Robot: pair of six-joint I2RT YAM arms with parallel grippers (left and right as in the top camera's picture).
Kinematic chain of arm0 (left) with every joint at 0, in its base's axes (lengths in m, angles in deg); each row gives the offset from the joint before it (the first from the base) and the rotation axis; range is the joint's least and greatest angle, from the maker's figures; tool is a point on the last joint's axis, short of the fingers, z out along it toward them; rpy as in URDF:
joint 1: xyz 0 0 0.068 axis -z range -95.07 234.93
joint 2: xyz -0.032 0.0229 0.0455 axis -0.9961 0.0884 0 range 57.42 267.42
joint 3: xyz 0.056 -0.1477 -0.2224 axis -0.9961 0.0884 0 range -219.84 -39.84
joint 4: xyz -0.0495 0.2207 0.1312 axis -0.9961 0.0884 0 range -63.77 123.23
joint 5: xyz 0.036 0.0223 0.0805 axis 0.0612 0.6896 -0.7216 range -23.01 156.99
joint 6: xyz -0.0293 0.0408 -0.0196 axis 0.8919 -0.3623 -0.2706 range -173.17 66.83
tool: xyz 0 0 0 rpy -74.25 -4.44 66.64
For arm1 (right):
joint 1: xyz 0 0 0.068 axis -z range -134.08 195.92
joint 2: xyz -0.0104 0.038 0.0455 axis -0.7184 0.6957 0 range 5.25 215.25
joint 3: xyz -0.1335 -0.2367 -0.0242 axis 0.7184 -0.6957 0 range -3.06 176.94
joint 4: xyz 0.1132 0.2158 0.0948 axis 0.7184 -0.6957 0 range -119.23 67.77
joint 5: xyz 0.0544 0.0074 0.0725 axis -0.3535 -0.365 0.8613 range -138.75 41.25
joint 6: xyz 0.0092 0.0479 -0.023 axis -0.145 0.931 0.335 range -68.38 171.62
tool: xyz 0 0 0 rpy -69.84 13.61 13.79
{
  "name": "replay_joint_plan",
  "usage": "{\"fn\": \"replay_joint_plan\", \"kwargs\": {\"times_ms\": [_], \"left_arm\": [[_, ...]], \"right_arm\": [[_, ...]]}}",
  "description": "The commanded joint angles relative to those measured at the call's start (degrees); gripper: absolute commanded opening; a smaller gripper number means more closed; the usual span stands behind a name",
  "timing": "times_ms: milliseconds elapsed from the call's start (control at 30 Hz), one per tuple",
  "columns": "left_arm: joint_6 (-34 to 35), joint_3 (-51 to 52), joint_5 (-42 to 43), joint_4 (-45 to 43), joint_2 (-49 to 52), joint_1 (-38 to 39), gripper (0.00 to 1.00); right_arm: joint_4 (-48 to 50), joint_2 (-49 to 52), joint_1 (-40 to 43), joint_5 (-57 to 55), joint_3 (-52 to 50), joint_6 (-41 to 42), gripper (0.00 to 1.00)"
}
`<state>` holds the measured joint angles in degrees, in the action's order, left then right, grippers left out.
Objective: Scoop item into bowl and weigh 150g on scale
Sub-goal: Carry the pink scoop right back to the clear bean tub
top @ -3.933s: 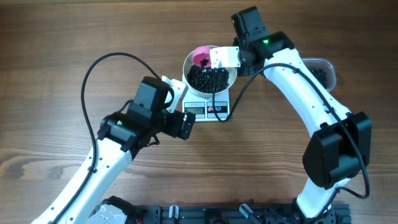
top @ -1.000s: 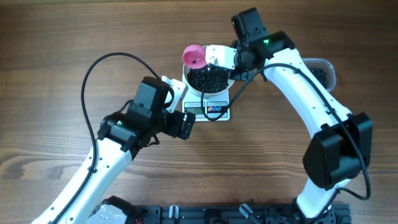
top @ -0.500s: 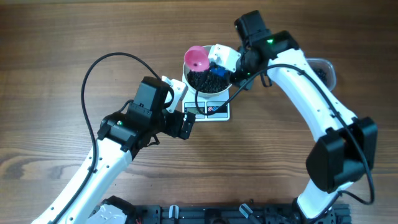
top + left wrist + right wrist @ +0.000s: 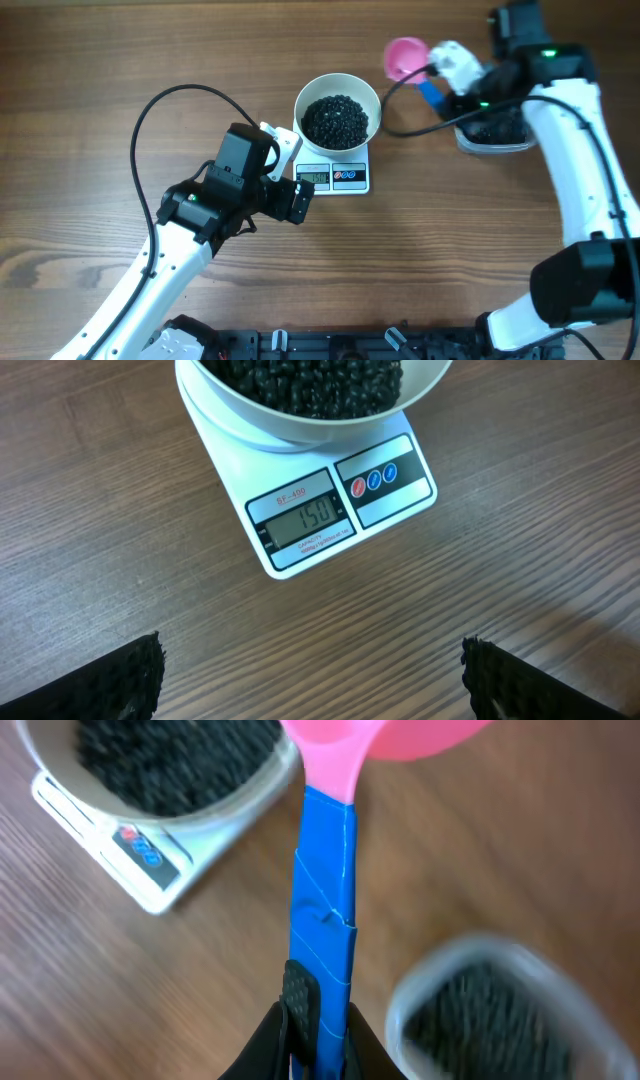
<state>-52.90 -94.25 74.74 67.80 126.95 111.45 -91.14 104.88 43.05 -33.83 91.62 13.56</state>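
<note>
The scale (image 4: 352, 178) already shows the asked weight, so my right gripper will leave the bowl and lower the scoop's cup onto the tub's beans.
The white bowl (image 4: 300, 97) stands on the scale (image 4: 352, 178) and holds a dark heap of the item (image 4: 336, 120). In the left wrist view the scale's display (image 4: 314, 516) reads 150, below the bowl (image 4: 300, 428). My left gripper (image 4: 292, 170) hovers open just in front of the scale, with only bare wood between its fingertips (image 4: 128, 678). My right gripper (image 4: 447, 78) is shut on the blue taped handle (image 4: 325, 900) of a pink scoop (image 4: 404, 58). The scoop hangs over the table to the right of the bowl, and its cup looks empty.
A clear plastic tub (image 4: 497, 132) with more black beans sits at the far right under the right arm, and shows blurred in the right wrist view (image 4: 480, 1010). A black cable loops over the table left of the left arm.
The right arm has swung the pink scoop from above the bowl to the right, towards the tub. The left arm and the bowl have not moved.
</note>
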Motion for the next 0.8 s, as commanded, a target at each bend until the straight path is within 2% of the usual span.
{"fn": "replay_joint_plan", "kwargs": {"times_ms": [0, 233, 367, 533, 767], "left_arm": [[0.2, -1.0, -0.3, -0.2, 0.2, 0.3, 1.00], [0.2, -1.0, -0.3, -0.2, 0.2, 0.3, 1.00], [0.2, -1.0, -0.3, -0.2, 0.2, 0.3, 1.00], [0.2, -1.0, -0.3, -0.2, 0.2, 0.3, 1.00], [0.2, -1.0, -0.3, -0.2, 0.2, 0.3, 1.00]], "right_arm": [[-4.5, -1.6, 6.0, 1.6, 0.9, 2.1, 0.04], [-7.7, -1.6, 14.6, 0.7, 0.9, 2.1, 0.04], [-9.7, -1.6, 18.2, -8.5, 0.9, 2.1, 0.04], [-9.9, -1.6, 19.1, -20.7, 0.8, 2.1, 0.04], [-8.7, -1.6, 18.2, -29.3, -1.6, 2.2, 0.04]]}}
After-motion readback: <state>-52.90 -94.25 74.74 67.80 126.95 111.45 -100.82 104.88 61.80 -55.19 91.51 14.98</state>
